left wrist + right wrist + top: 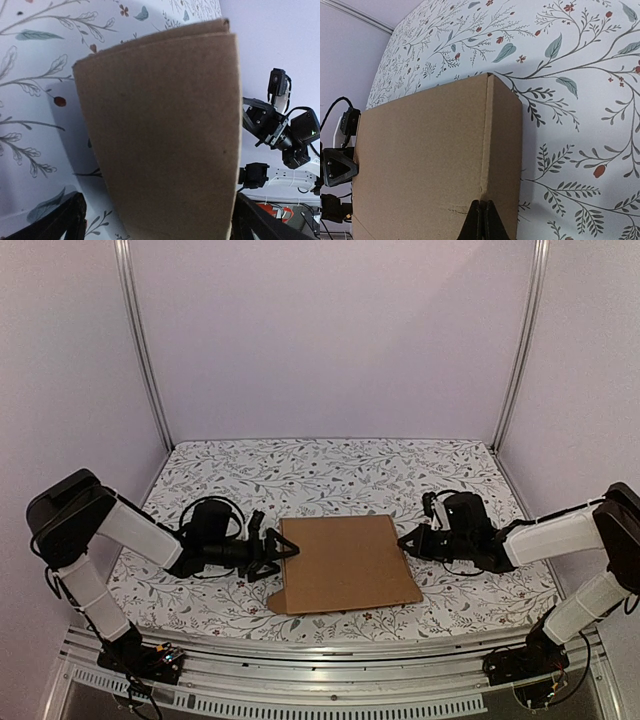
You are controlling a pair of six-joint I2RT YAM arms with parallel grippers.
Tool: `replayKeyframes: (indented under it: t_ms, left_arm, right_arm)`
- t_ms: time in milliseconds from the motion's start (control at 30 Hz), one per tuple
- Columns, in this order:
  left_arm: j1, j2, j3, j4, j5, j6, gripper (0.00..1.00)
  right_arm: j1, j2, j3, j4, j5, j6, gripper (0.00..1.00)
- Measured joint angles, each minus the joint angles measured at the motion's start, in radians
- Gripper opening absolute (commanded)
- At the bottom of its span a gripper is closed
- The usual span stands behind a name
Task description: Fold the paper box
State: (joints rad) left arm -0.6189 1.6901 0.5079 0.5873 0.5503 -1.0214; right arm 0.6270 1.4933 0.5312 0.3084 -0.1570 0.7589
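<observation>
My left gripper will next push further onto the side of the box, moving toward my right gripper, and then it will close.
The paper box is plain brown cardboard, lying as a shallow closed shape in the middle of the flowered table. My left gripper is at its left edge, turned on its side and open. In the left wrist view the box is between the two fingers, with a clear space beside the left one. My right gripper is at the box's right edge. In the right wrist view its tips are shut together against the crease where the top meets the right side wall of the box.
The flowered table cover runs to lilac walls at the back and sides, with metal posts in the corners. A metal rail lies along the near edge. The right arm shows beyond the box in the left wrist view.
</observation>
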Motion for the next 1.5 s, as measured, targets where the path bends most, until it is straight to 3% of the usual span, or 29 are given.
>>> replayKeyframes:
  t_ms: [367, 900, 1133, 1500]
  left_arm:
    - [-0.003, 0.098, 0.000, 0.226, 0.052, -0.136, 0.88]
    - [-0.003, 0.113, 0.002, 0.335, 0.089, -0.235, 0.44]
    - [0.000, 0.107, 0.003, 0.330, 0.134, -0.248, 0.40]
    - [0.049, -0.063, 0.034, 0.197, 0.293, -0.224, 0.25]
  right_arm:
    - [-0.004, -0.001, -0.015, 0.026, 0.000, 0.000, 0.00]
    - [-0.008, -0.022, -0.029, 0.016, 0.008, 0.003, 0.00]
    - [-0.008, -0.125, -0.037, -0.122, 0.004, -0.047, 0.20]
    - [-0.008, -0.552, 0.032, -0.446, -0.032, -0.307, 0.61]
